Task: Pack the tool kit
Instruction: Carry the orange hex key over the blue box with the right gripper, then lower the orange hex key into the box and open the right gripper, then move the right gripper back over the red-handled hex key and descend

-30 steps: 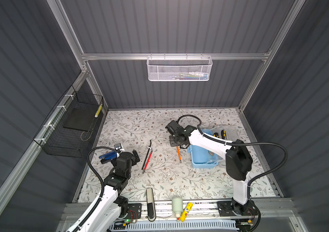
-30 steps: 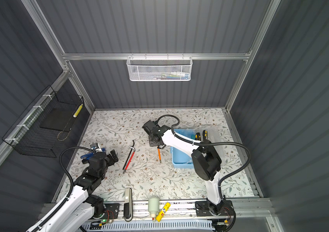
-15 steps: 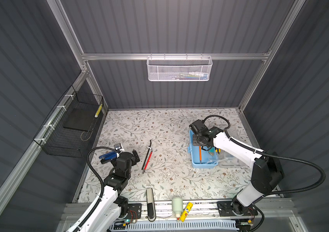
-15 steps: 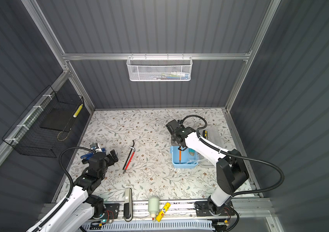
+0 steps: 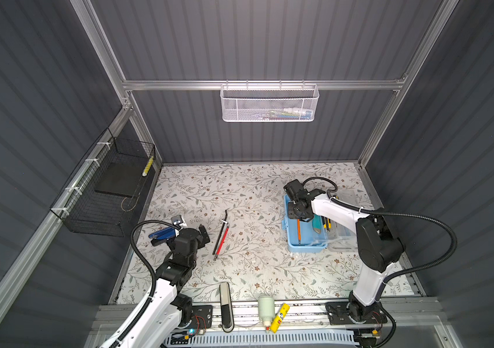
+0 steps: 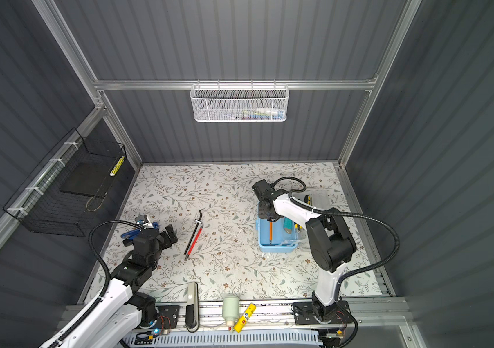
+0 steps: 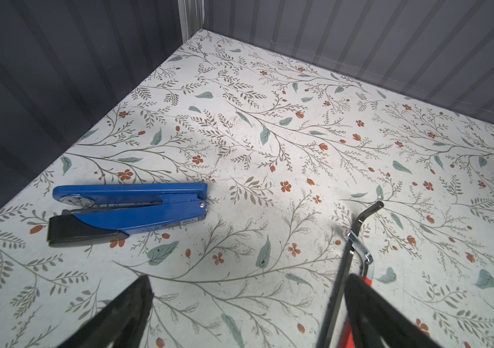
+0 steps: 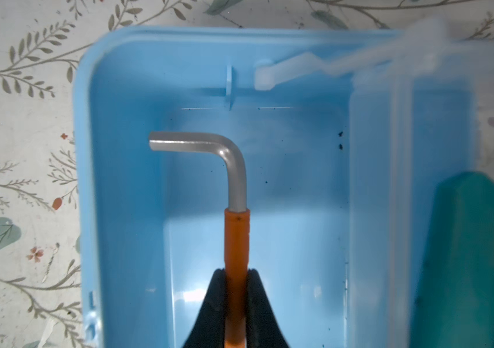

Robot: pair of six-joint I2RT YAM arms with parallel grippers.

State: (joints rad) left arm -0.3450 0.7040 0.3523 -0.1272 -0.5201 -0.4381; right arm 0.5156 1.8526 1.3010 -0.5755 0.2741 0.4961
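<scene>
The orange-sleeved hex key [image 5: 299,230] goes down into the light-blue box with my right gripper next for release on the box's bottom, since that bottom lies empty beneath.
The tool kit [image 5: 306,244] [image 6: 276,245] is a light-blue box lying open at the right of the floral mat, its clear lid [image 5: 346,211] folded out to the right. My right gripper [image 8: 236,272] [image 5: 298,215] [image 6: 270,218] hangs over the box, shut on an orange-sleeved hex key [image 8: 236,235] [image 5: 299,230] whose bent steel end points into the blue tray [image 8: 125,180]. A teal utility knife [image 5: 316,224] [image 8: 463,256] lies in the box beside it. My left gripper [image 7: 247,280] [image 5: 197,235] is open and empty above the mat, between a blue stapler [image 7: 128,211] and two hex keys [image 7: 357,241].
The black and red hex keys [image 5: 221,238] and the stapler [image 5: 163,234] lie on the left half of the mat. A white mesh basket [image 5: 270,105] hangs on the back wall, a black wire basket [image 5: 110,192] on the left wall. A bottle [image 5: 265,307] lies on the front rail.
My right arm has carried the orange hex key from the middle of the mat rightward and now holds it over the open box. The left arm has not moved.
</scene>
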